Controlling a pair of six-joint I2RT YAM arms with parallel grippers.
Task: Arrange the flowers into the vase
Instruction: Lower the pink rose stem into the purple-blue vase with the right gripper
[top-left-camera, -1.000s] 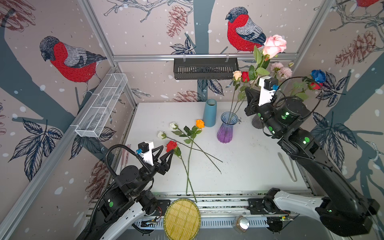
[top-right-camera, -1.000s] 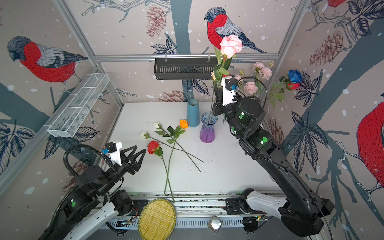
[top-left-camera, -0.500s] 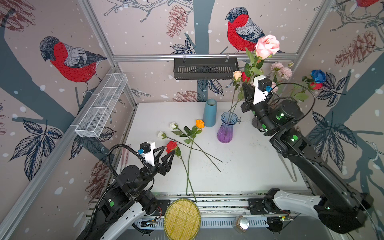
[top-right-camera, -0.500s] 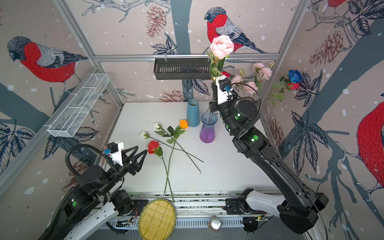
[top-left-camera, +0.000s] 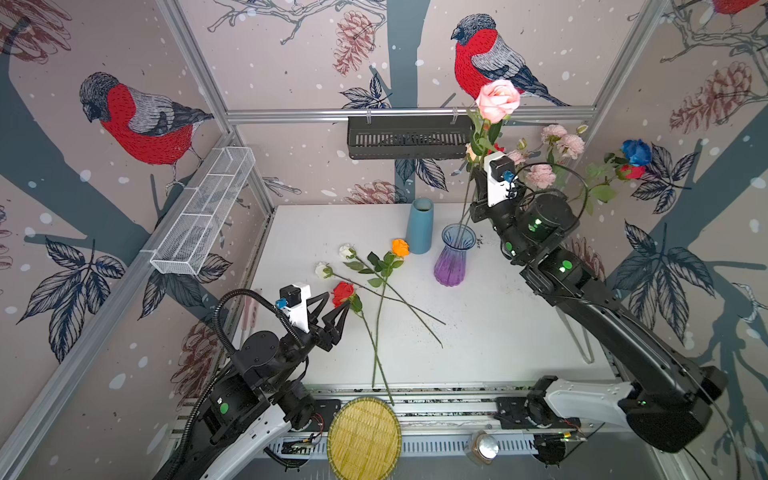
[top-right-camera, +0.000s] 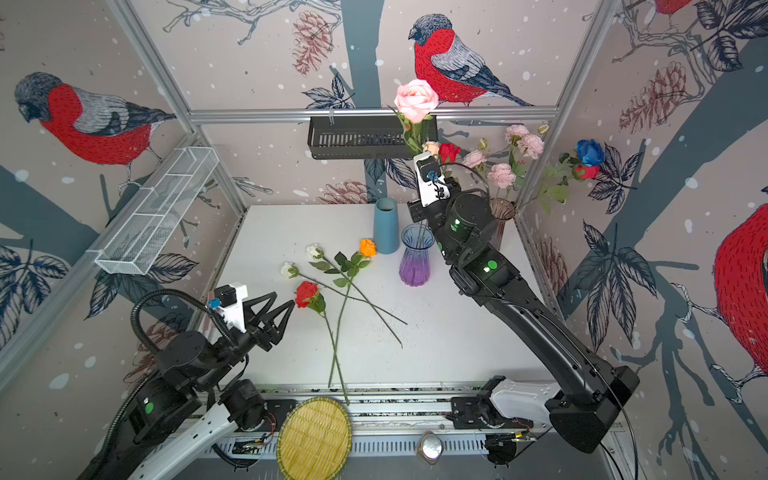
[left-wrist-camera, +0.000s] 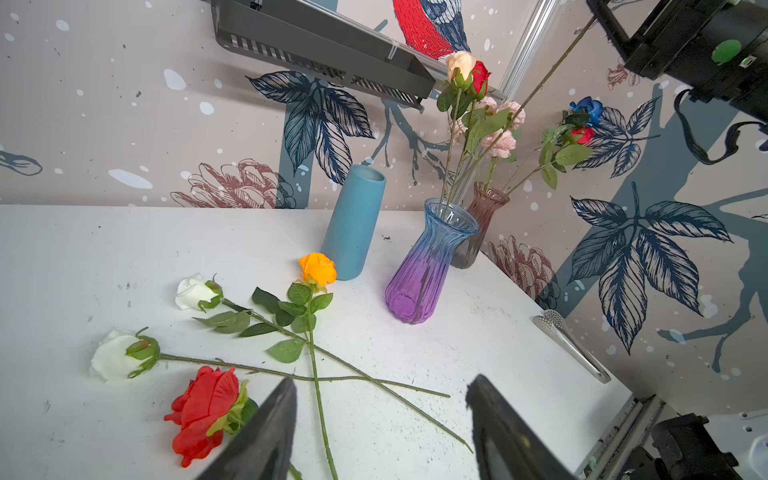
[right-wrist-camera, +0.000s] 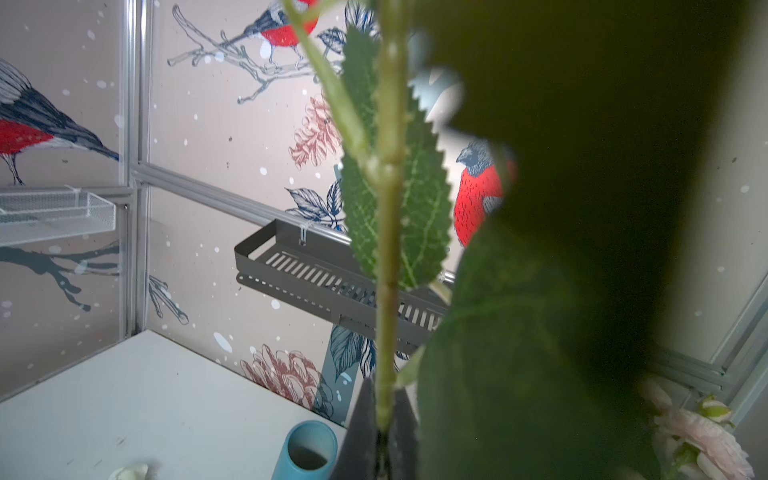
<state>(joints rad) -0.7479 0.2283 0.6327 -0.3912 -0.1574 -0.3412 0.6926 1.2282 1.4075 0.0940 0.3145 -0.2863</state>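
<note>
The right gripper moves down toward the purple vase's opening (top-left-camera: 459, 234) next and releases the pink rose's green stem, because much of the stem shows above the vase's rim.
My right gripper (right-wrist-camera: 384, 401) is shut on the green stem (right-wrist-camera: 386, 249) of a pink rose (top-left-camera: 497, 99) (top-right-camera: 416, 99), held upright above the purple-and-blue glass vase (top-left-camera: 455, 255) (left-wrist-camera: 424, 266). The stem slants down to the vase mouth; I cannot tell whether its end is inside. A peach rose (left-wrist-camera: 459, 64) and a red one stand in that vase. My left gripper (top-left-camera: 330, 307) (left-wrist-camera: 380, 399) hangs open over the table, beside a red rose (top-left-camera: 343, 291) (left-wrist-camera: 203, 411). An orange rose (top-left-camera: 400, 247) and two white ones (top-left-camera: 346, 251) (top-left-camera: 322, 270) lie there with crossed stems.
A blue cylinder vase (top-left-camera: 419, 226) stands left of the purple vase. A brownish glass vase (top-right-camera: 500, 220) at the back right holds pink, blue and red flowers. Metal tongs (left-wrist-camera: 569, 345) lie by the right edge. A black shelf (top-left-camera: 407, 137), a wire basket (top-left-camera: 203, 212), a woven disc (top-left-camera: 363, 438).
My right gripper has carried the pink rose leftward, from beside the back-right flowers to above the purple vase. The left arm has hardly moved.
</note>
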